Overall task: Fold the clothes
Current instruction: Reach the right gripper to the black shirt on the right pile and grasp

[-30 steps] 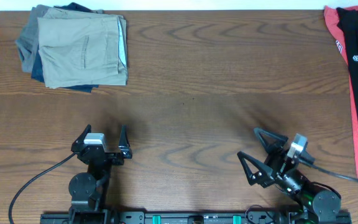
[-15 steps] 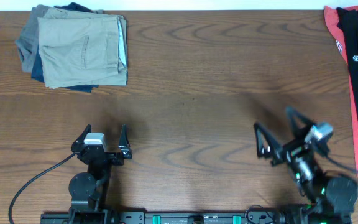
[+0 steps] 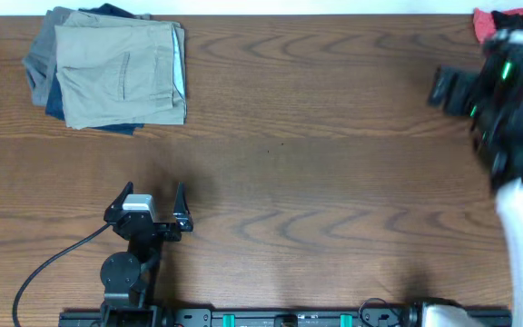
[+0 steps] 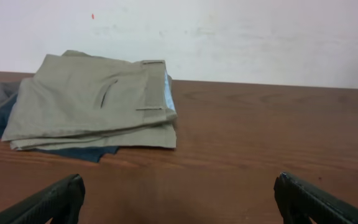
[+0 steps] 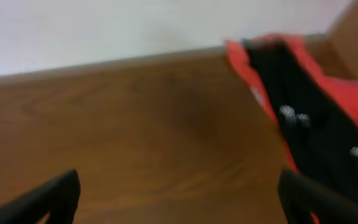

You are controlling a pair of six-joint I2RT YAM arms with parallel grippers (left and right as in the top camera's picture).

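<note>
I should next move my right gripper to the right in the overhead view and tilt it down onto the black garment, because only bare wood is under its open fingers.
The clothes, a black garment [image 5: 312,127] with small white marks, lie on a red-coral shirt [image 5: 244,59] at the table's far right edge in the right wrist view. My right gripper [image 5: 180,198] is open with nothing between its fingers, over bare wood just left of the garment. From overhead the raised, blurred right arm [image 3: 507,100] covers the black garment; only a corner of the red-coral shirt [image 3: 493,20] shows. My left gripper [image 3: 151,193] rests open and empty near the front left, also seen in its own wrist view as the left gripper [image 4: 179,200].
A stack of folded tan, grey and blue trousers [image 3: 116,68] sits at the back left corner, ahead of the left gripper as the trousers [image 4: 92,106]. A black cable [image 3: 48,268] runs from the left arm's base. A white wall stands behind the table.
The right arm has lifted off the front right of the table and swung up and away to the far right, over the garments. The left arm has not moved.
</note>
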